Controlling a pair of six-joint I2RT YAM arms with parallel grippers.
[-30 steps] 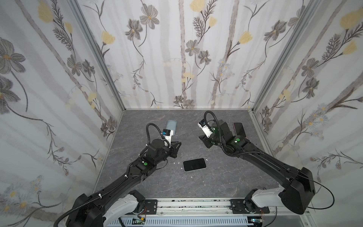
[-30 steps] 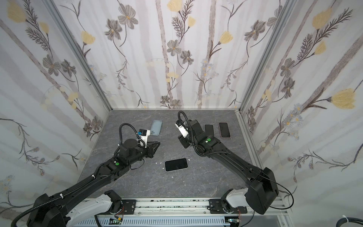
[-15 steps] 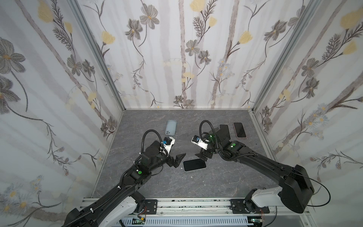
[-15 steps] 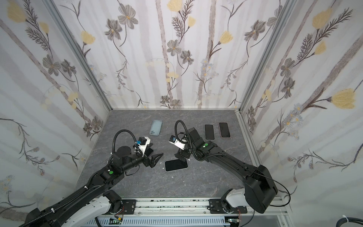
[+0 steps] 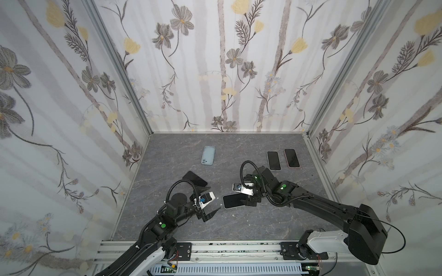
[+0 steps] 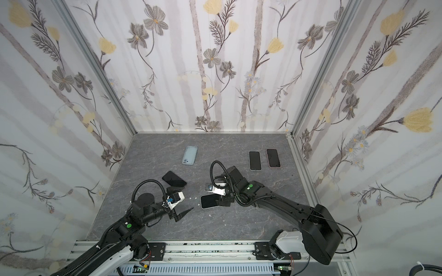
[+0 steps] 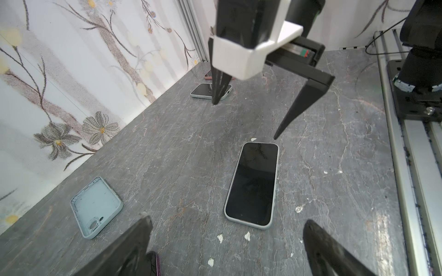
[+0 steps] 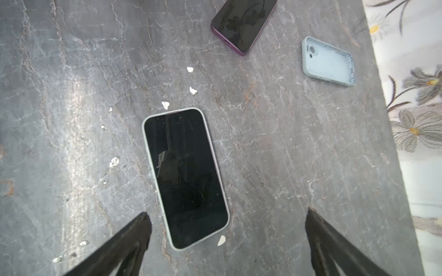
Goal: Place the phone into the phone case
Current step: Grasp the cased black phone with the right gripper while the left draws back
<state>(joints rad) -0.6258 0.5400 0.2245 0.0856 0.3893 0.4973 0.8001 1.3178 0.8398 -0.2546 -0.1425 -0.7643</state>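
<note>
The phone lies slanted below the open fingers. My right gripper will next come down onto the phone's middle and turn to close across the phone's long edges.
The phone lies screen up, black with a pale rim, on the grey floor between both arms. The phone case, light blue and empty, lies hollow side up further back. My right gripper is open well above the phone's right end, touching nothing. My left gripper is open and empty, a short way off the phone's left end. The case shows in both wrist views.
A purple-cased phone lies close behind my left gripper. Two more phones lie side by side at the back right. Small white flecks dot the floor around the middle phone. Flowered walls enclose three sides.
Both grippers have opened wide. The right one has come forward and down over the phone's right end. The left arm has drawn back toward the front, uncovering the purple-cased phone.
</note>
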